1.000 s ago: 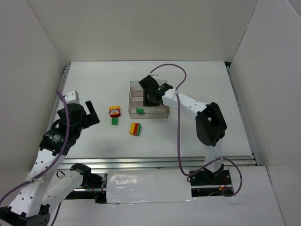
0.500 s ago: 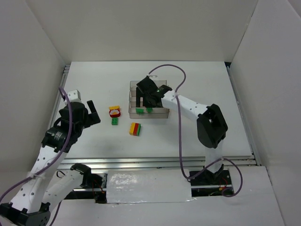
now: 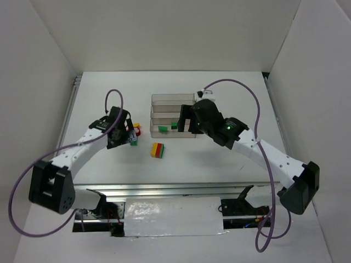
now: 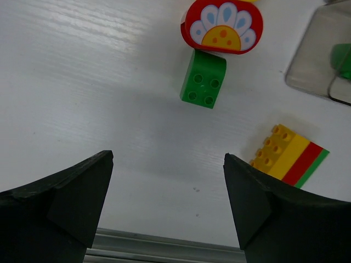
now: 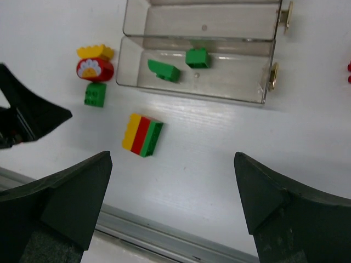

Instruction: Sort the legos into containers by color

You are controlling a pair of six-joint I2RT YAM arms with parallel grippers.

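Note:
The left gripper will move down and to the right in the top view, onto the studded near end of the green brick, because the red piece (image 4: 222,24) crowds the green brick's far end.
My left gripper (image 4: 168,159) is open and empty above the bare table, just short of a loose green brick (image 4: 203,79). A red flower-printed piece (image 4: 222,24) lies right behind that brick, and a yellow brick (image 5: 94,52) sits beside the red piece. A yellow-red-green stack (image 4: 289,155) lies to the right of the left gripper's fingers. My right gripper (image 5: 173,159) is open and empty, high above the table in front of the containers (image 5: 263,82). The nearest trough holds two green legos (image 5: 163,70) (image 5: 197,57). From above, the left gripper (image 3: 127,136) partly covers the loose legos.
The clear stepped containers (image 3: 164,100) stand mid-table, partly under the right gripper (image 3: 186,119). A bit of red (image 5: 349,74) shows at the right edge of the right wrist view. A metal rail (image 3: 181,189) runs along the table's near edge. White walls enclose the table.
The right gripper opened over the nearest trough, leaving a second green lego there, then pulled back and up. The left arm swung in from the far left to the loose legos.

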